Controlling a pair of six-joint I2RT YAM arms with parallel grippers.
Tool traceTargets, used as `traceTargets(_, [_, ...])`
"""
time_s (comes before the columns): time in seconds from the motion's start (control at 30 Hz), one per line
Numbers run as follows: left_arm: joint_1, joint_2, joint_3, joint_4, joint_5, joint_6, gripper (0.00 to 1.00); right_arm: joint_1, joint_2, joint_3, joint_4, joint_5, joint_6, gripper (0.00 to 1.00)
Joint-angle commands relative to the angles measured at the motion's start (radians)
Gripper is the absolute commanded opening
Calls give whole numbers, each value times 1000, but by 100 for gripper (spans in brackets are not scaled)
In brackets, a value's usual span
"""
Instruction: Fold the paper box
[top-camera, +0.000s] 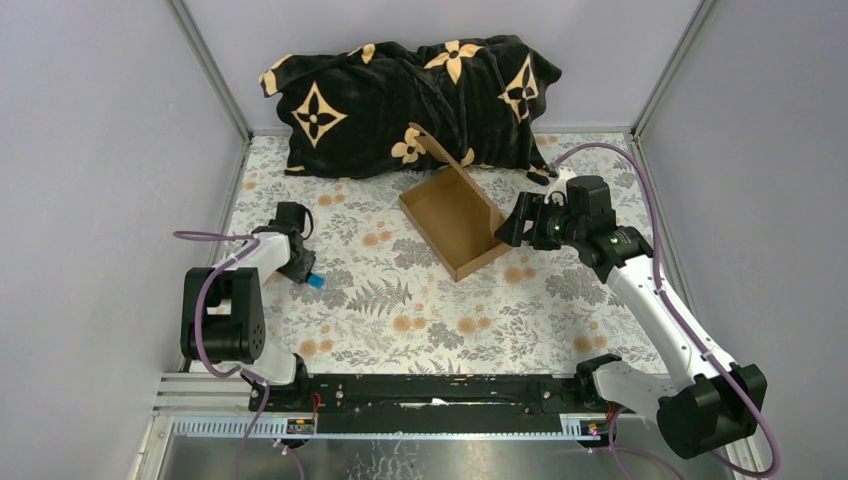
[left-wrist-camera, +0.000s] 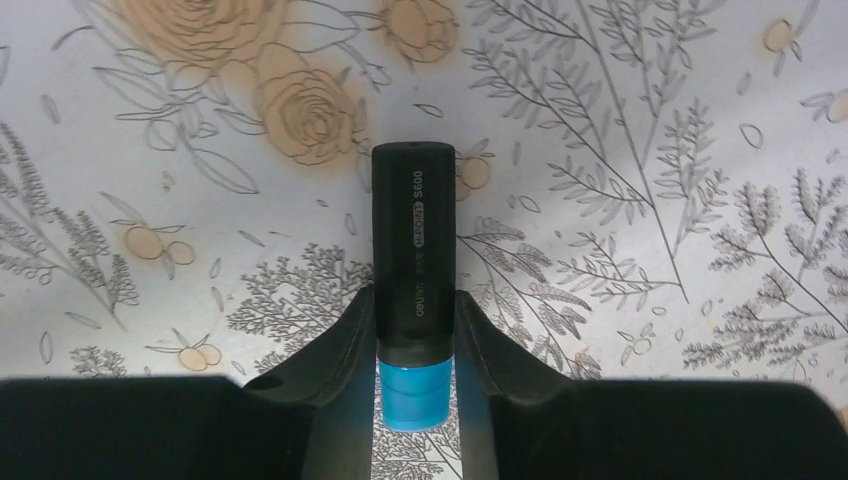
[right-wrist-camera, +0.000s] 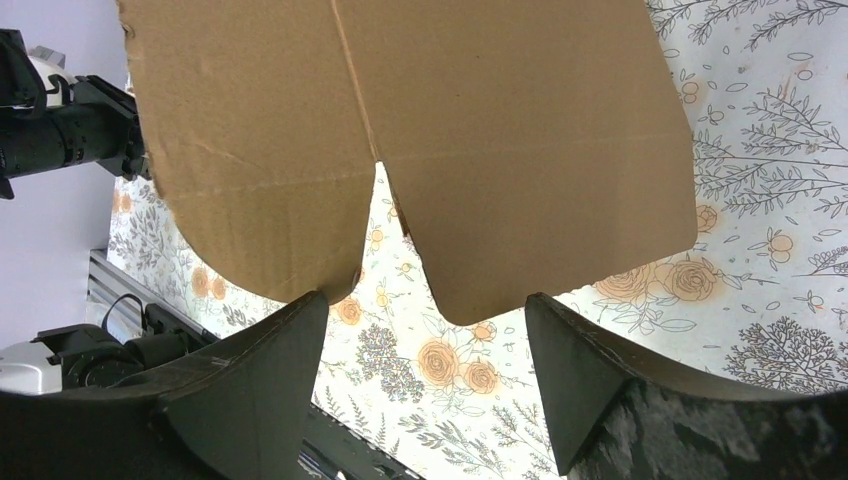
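My left gripper will go up, swing to the right in the top view and go down over the bottom of the box to let go of the marker, because the box is empty.
The paper box (top-camera: 455, 215) is a shallow brown cardboard tray, open on top, at mid-table, with one tall flap standing up at its far end. In the right wrist view two rounded flaps of the box (right-wrist-camera: 520, 150) hang just beyond my fingertips. My right gripper (top-camera: 508, 232) (right-wrist-camera: 425, 300) is open at the box's right side, with nothing between its fingers. My left gripper (top-camera: 305, 275) (left-wrist-camera: 415, 330) is down at the table's left side. It is shut on a black marker with a blue end (left-wrist-camera: 413, 250) (top-camera: 314, 281), both fingers pressing on its barrel.
A black pillow with a tan flower pattern (top-camera: 410, 100) lies along the back wall, just behind the box. Grey walls enclose the floral table cover (top-camera: 400, 310) on three sides. The arms' black mounting rail (top-camera: 430, 395) runs along the near edge.
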Motion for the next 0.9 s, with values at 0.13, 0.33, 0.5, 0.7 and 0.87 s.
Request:
traceTargets(0.13, [-141, 29, 96, 134, 157, 151, 6, 3, -52, 34, 23, 4, -3, 80])
traceTargets(0.33, [-343, 71, 346, 21, 101, 209, 3, 4, -73, 70, -13, 33, -8, 80])
traceTargets(0.5, [-500, 152, 602, -74, 66, 204, 3, 4, -89, 93, -33, 71, -13, 80])
traceTargets(0.7, [-594, 296, 811, -85, 87, 186, 4, 5, -87, 95, -40, 81, -14, 80])
traceTargets(0.87, [-632, 399, 838, -32, 99, 186, 24, 4, -89, 96, -48, 93, -22, 80])
